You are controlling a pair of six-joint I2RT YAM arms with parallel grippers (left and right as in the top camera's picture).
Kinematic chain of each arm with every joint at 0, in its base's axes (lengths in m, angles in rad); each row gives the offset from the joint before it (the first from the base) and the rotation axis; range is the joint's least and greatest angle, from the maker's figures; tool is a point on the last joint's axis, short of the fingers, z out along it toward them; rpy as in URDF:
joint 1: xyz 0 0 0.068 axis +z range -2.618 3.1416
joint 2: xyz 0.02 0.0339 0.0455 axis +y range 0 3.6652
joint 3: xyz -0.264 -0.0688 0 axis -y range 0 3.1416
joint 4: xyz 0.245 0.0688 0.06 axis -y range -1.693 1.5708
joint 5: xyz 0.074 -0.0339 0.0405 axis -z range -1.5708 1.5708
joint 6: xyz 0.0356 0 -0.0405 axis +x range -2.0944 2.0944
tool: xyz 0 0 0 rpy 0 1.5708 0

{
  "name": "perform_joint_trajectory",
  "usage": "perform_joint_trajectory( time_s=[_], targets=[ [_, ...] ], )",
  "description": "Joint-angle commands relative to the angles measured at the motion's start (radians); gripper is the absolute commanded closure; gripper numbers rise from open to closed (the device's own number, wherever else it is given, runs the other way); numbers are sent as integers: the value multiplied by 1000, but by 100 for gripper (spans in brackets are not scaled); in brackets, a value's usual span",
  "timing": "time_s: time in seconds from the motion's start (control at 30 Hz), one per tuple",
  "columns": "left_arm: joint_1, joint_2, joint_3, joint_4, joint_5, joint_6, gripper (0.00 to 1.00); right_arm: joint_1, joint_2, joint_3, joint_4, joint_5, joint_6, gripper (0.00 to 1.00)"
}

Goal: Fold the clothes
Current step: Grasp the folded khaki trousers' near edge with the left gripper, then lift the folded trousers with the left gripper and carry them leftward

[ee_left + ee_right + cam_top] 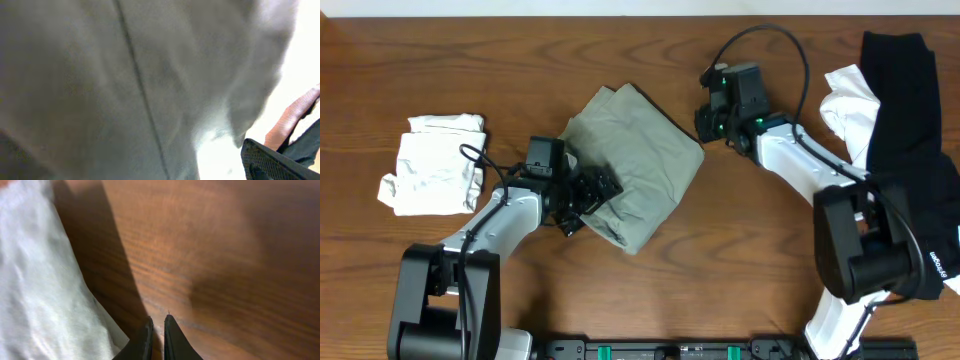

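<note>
I will keep my left gripper low and draw its spread fingers together on the shorts' near edge [600,217] [162,155], as the cloth lies directly before it.
The clothes lie in three places. The khaki-grey shorts [635,155] sit folded in the middle of the table. A white garment [432,163] is folded at the left, and a white one [848,105] with a black one [912,130] lie at the right. My left gripper [590,203] stands open at the shorts' lower left edge. In the left wrist view the khaki cloth [125,85] fills the frame, and one finger [280,162] shows at the lower right. My right gripper [704,122] [157,320] is shut and empty over bare wood, just right of the shorts' right corner [45,290].
The wooden table [770,250] carries all of it. The right arm's elbow [865,250] is partly over the black garment. The left arm's base [445,295] is at the front left. A dark rail [670,350] runs along the front edge.
</note>
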Motion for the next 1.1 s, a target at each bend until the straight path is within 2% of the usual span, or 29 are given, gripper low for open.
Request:
perform_joint_trajectory(
  time_s=[0.0,0.37,0.47,0.73,1.07],
  targets=[
    [-7,56,-40,-46,-60,-22,2,9,38,0,3,-28,18,92],
    [-7,56,-40,16,-100,-39,2,28,61,0,-84,-108,2,92],
    [-7,56,-40,16,-144,-39,2,40,61,0,-122,-113,-16,93],
    [-7,56,-41,-53,-148,-40,2,49,61,0,-137,-113,-24,93],
    [-8,61,-41,-7,-191,-42,2,50,61,0,-171,-114,-24,95]
  ],
)
